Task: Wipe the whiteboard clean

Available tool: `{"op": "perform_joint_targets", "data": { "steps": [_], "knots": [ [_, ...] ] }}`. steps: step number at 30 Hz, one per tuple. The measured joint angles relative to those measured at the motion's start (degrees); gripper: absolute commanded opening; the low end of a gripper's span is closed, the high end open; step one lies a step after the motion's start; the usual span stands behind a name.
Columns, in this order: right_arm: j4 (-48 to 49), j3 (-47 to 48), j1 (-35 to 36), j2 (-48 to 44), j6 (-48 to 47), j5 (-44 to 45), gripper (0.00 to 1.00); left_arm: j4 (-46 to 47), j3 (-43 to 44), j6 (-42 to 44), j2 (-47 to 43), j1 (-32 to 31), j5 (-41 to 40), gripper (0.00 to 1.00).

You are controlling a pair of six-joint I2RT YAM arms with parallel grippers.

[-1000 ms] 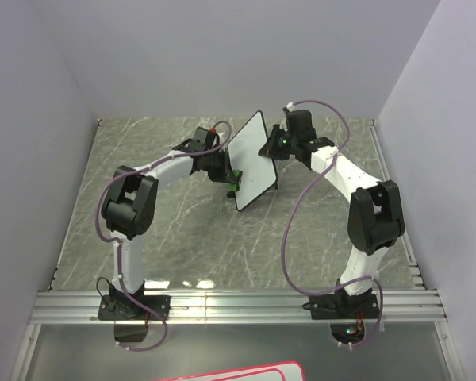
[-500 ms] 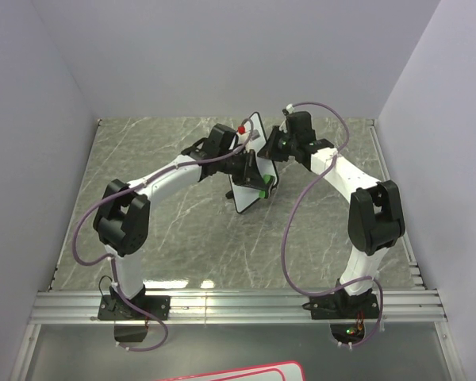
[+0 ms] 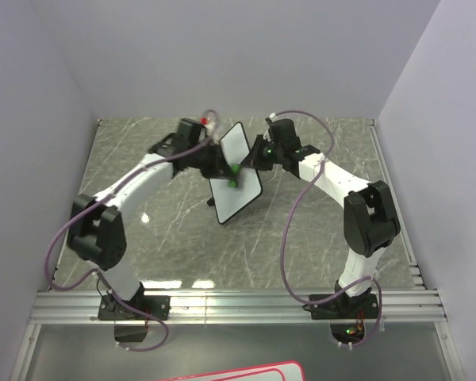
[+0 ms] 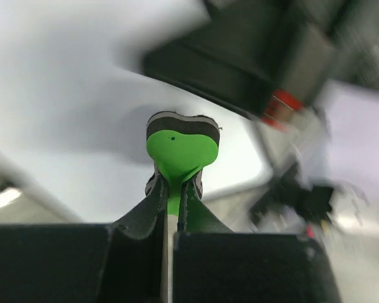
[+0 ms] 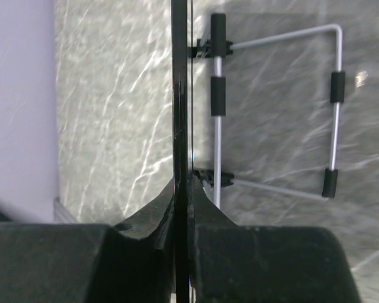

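Observation:
Bare tabletop lies below my left gripper, to its left in the top view, so I need to move it off the whiteboard and down to release the eraser.
The whiteboard [image 3: 239, 178] is white with a thin black rim, held upright and tilted above the table's middle; no scribbles show on it. My right gripper [image 3: 258, 156] is shut on its upper right edge. In the right wrist view the board [image 5: 180, 95] is edge-on between my fingers [image 5: 182, 189], with its wire stand [image 5: 275, 107] folded out behind. My left gripper [image 3: 227, 169] is shut on a green eraser [image 3: 235, 169] lifted off the board's face. In the left wrist view my gripper [image 4: 174, 186] pinches the eraser [image 4: 180, 148] against the blurred white board [image 4: 69, 126].
The grey marble table [image 3: 166, 230] has plain walls on three sides. Aluminium rails [image 3: 238, 305] run along the near edge by the arm bases. A red-rimmed white board [image 3: 230, 371] lies at the bottom edge of the top view.
My left gripper with the eraser has swept up and to the left across the board's face. The board and my right gripper have shifted left, and the board has turned.

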Motion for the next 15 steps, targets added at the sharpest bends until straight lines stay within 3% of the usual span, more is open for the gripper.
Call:
{"op": "perform_joint_targets", "data": {
  "steps": [4,6,9,10,11,12,15],
  "knots": [
    [-0.1,0.0,1.2,0.1,1.2,-0.2,0.00,-3.8,-2.3,1.2,-5.4,10.1,-10.6,0.00],
    [0.1,-0.2,1.3,0.0,1.7,-0.2,0.05,-5.3,-3.5,1.9,-7.0,13.9,-15.3,0.00],
    [0.3,-0.7,1.2,0.0,2.7,-0.2,0.31,-6.9,-6.2,2.6,-8.3,18.1,-19.4,0.00],
    [-0.1,-0.8,1.2,0.0,3.1,-0.1,0.49,-7.6,-7.4,2.9,-8.6,19.4,-20.3,0.00],
    [-0.4,-1.0,1.2,0.0,3.5,0.0,0.57,-8.0,-8.4,3.0,-8.7,20.3,-21.2,0.00],
    [-0.8,-1.1,1.2,0.0,3.6,0.2,0.74,-8.5,-9.6,3.0,-8.8,21.4,-22.3,0.00],
    [-1.4,-1.1,1.2,0.0,4.0,0.9,0.94,-9.5,-12.1,3.0,-8.8,23.4,-25.7,0.00]
  ]
}}
